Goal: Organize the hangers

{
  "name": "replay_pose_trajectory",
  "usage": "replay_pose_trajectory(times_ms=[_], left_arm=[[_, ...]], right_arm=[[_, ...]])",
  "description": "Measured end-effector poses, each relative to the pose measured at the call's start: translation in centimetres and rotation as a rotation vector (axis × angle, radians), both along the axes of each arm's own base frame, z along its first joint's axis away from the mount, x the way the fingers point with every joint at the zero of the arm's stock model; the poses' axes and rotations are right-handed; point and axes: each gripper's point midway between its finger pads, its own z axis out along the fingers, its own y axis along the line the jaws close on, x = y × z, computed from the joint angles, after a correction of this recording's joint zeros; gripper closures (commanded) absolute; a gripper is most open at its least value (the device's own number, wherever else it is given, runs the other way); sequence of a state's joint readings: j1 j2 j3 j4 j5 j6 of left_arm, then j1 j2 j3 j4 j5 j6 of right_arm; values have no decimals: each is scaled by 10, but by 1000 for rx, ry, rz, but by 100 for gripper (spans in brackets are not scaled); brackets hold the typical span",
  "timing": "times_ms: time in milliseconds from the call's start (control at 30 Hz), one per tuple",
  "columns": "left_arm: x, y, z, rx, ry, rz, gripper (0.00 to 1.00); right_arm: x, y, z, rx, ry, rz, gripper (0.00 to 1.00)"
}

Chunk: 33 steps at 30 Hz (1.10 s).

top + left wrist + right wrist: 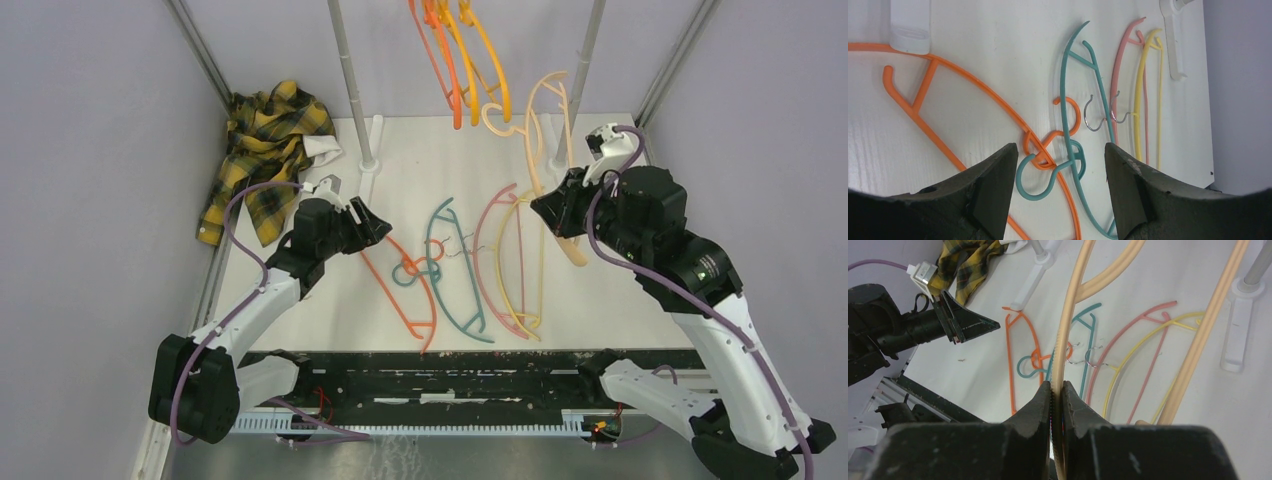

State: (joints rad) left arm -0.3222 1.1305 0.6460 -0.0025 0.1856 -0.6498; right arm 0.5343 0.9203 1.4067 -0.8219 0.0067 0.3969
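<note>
The yellow-orange hangers are already hanging. I will move my right gripper outward and to the left in the top view, beside them, to release its hanger there.
Four hangers lie on the white table: orange (pixel 380 280), teal (pixel 432 240), pink (pixel 480 245) and yellow (pixel 503 265). The orange (pixel 973 85) and teal (pixel 1068 85) hooks are tangled together. Several orange and yellow-orange hangers (pixel 455 60) hang at the back. My left gripper (pixel 375 225) is open and empty, just above the tangled hooks (pixel 1058 165). My right gripper (pixel 548 208) is shut on a pale yellow hanger (pixel 530 140) and holds it upright above the table. Its jaws pinch the hanger's curved shoulder (pixel 1073 305).
A yellow-and-black plaid shirt (pixel 265 150) lies at the back left corner. Grey upright poles (pixel 350 80) (pixel 585 50) stand on white bases (pixel 372 150) at the back. Two small metal wire hooks (pixel 1093 120) lie between the teal and pink hangers. A black rail (pixel 450 365) runs along the near edge.
</note>
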Motion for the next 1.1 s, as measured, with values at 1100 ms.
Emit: replay_pose_trajectory(times_ms=[1100], left_arm=[[8,-3,20,-4,-15,1,29]], right_arm=[[181,13,106,627,-138,-36,99]])
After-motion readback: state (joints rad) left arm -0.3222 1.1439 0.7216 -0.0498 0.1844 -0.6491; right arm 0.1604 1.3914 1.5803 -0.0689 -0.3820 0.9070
